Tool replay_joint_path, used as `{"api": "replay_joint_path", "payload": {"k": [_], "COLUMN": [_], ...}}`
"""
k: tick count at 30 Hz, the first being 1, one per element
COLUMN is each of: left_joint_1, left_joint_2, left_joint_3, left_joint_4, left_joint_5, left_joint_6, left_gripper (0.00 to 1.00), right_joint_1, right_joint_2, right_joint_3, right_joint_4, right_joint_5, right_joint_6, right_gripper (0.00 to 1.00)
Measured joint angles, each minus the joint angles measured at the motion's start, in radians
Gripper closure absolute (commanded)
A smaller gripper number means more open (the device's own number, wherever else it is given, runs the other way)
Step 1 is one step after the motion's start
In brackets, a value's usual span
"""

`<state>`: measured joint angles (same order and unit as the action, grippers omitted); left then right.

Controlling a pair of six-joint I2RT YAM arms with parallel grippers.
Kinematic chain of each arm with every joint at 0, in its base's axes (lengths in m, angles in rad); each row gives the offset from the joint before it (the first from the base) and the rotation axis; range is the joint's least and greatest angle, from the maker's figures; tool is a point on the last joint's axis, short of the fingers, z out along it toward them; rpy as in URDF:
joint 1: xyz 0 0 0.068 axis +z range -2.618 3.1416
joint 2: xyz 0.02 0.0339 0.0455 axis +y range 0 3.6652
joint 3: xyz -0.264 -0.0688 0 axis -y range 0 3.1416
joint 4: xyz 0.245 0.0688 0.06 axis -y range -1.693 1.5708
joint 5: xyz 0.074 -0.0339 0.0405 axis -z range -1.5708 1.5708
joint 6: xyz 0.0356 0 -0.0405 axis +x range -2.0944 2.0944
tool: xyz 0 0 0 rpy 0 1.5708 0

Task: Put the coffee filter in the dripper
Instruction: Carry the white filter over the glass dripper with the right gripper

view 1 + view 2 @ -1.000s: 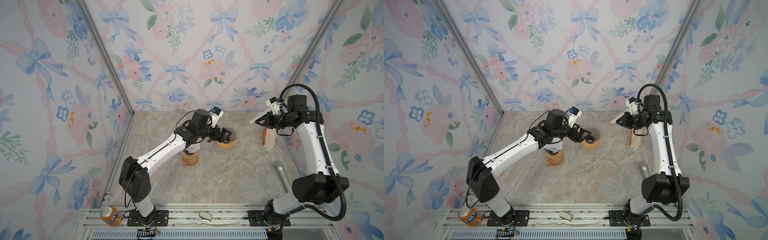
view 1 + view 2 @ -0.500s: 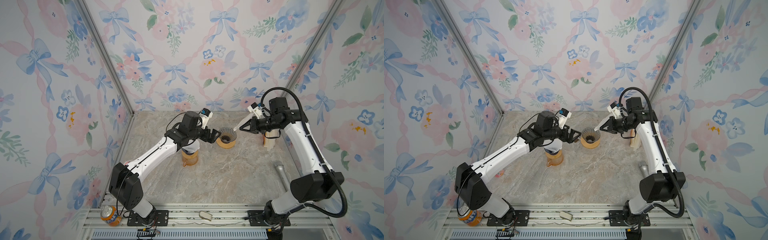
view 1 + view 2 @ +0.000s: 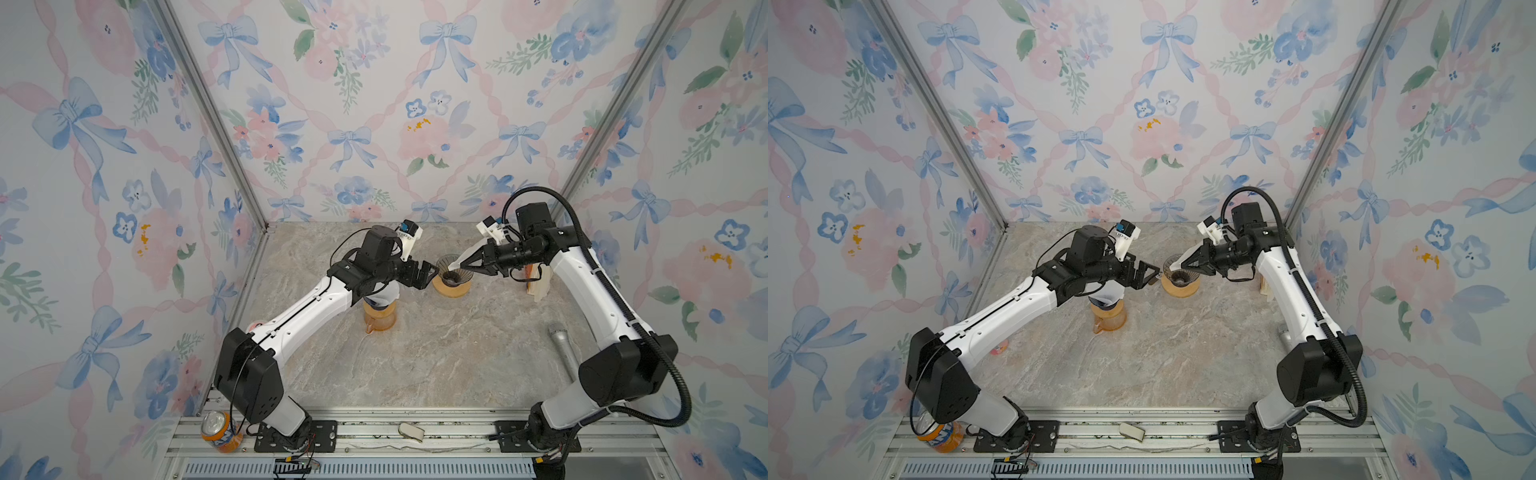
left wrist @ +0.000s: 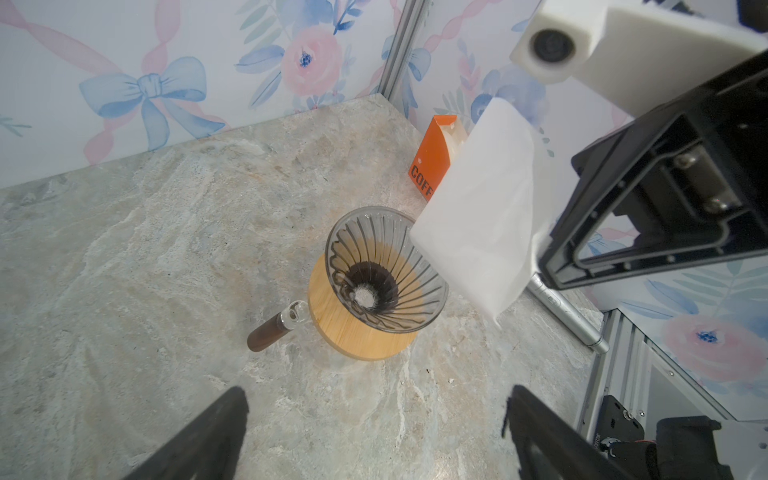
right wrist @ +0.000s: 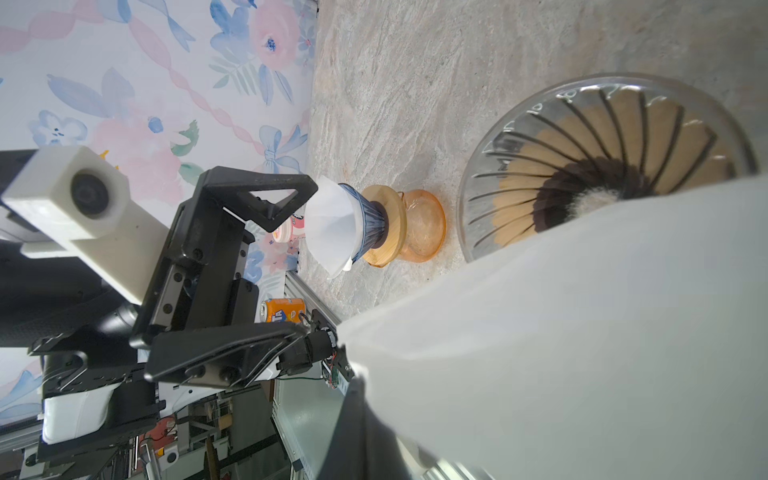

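The lower corner of the white paper coffee filter is still hanging clear of the glass, so I will next lower my right gripper toward the dripper's open cone (image 3: 453, 276) (image 5: 580, 188) and let go of the filter inside.
The dripper (image 3: 452, 279) is a clear ribbed glass cone on a round wooden base, standing at mid-back of the table in both top views (image 3: 1179, 277). My right gripper (image 3: 468, 264) is shut on the white paper coffee filter (image 3: 464, 256). It holds the filter tilted over the dripper's right rim, its lower corner above the cone. In the left wrist view the filter (image 4: 482, 199) hangs beside the dripper (image 4: 386, 270), apart from the glass. My left gripper (image 3: 430, 274) stands open and empty just left of the dripper, its fingers (image 4: 216, 432) spread wide.
A second dripper with a filter sits on an orange glass carafe (image 3: 378, 318) under my left forearm. An orange filter box (image 3: 536, 279) leans at the right wall. A silver cylinder (image 3: 562, 347) lies at right. A soda can (image 3: 218, 430) stands on the front rail.
My right gripper carried the filter leftward from the orange box to above the dripper. My left gripper drew back a little from the dripper and stays open.
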<state>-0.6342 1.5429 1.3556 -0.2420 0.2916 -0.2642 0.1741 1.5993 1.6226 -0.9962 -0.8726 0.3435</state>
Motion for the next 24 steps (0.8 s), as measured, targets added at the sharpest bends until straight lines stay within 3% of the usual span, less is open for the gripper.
{"api": "replay_joint_path", "payload": {"k": [10, 17, 24], "left_joint_1": [0.0, 0.001, 0.001], "left_joint_2": [0.0, 0.0, 0.024], "left_joint_3": [0.0, 0.0, 0.004], "left_joint_4": [0.0, 0.0, 0.0], "left_joint_5": [0.001, 0.001, 0.012], "left_joint_6": [0.0, 0.0, 0.0], "left_gripper": [0.02, 0.02, 0.02], "right_joint_1": [0.012, 0.011, 0.009], "right_joint_2": [0.093, 0.127, 0.155], "right_joint_3": [-0.06, -0.059, -0.039], "right_joint_4": [0.14, 0.128, 0.075], "right_joint_5": [-0.025, -0.015, -0.006], "right_joint_6": [0.121, 0.119, 0.074], "right_gripper": [1.0, 0.9, 0.88]}}
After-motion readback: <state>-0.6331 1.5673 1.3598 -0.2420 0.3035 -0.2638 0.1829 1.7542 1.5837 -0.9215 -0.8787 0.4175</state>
